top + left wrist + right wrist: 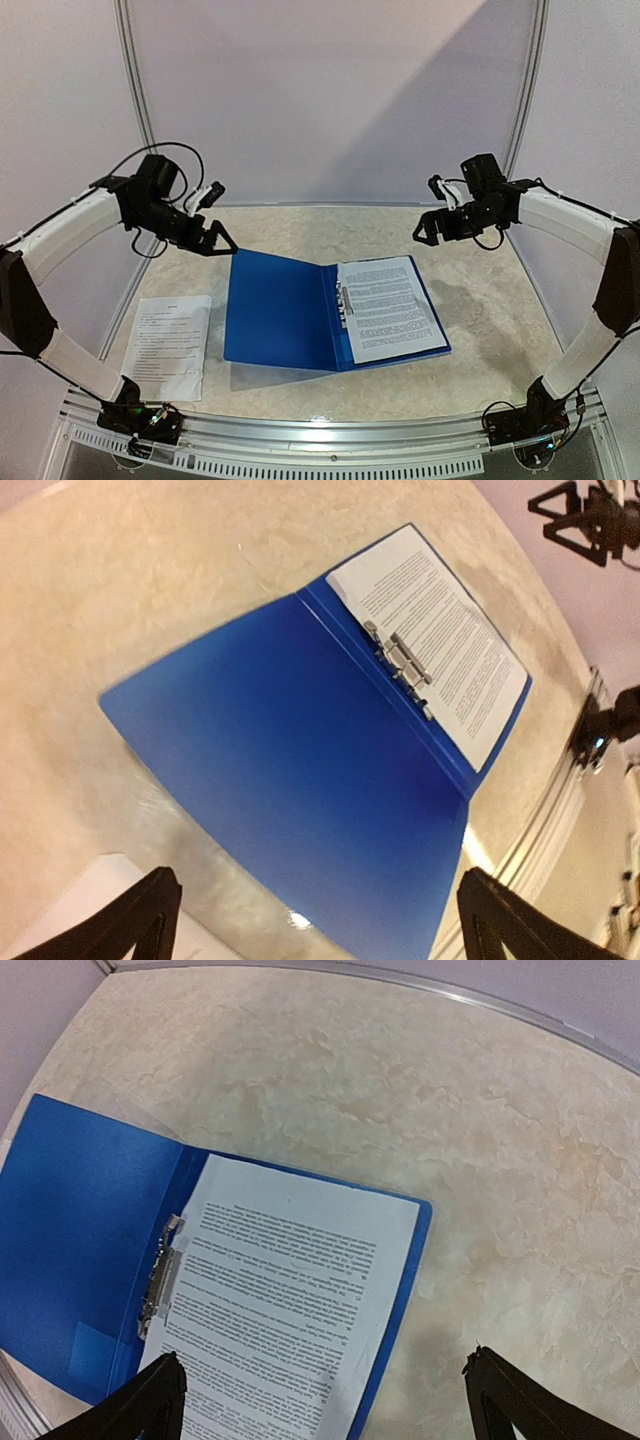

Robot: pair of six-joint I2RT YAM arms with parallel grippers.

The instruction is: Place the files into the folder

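Observation:
The second sheet's far edge is below my left gripper, still outside the folder. My left gripper should move down and to the left in the top view onto that edge next.
The blue folder lies open on the table, its metal clip at the spine. One of the files, a printed white sheet, rests on the folder's right half beside the clip. A second printed sheet lies on the table left of the folder. My left gripper hovers open above the folder's back left corner, holding nothing. My right gripper hangs open above the back right corner, also holding nothing. The left wrist view shows the folder below wide-spread fingers. The right wrist view shows the filed sheet between spread fingers.
A metal rail runs along the table's near edge between the arm bases. White curtain walls with a curved metal frame close in the back and sides. Bare marbled tabletop lies right of the folder.

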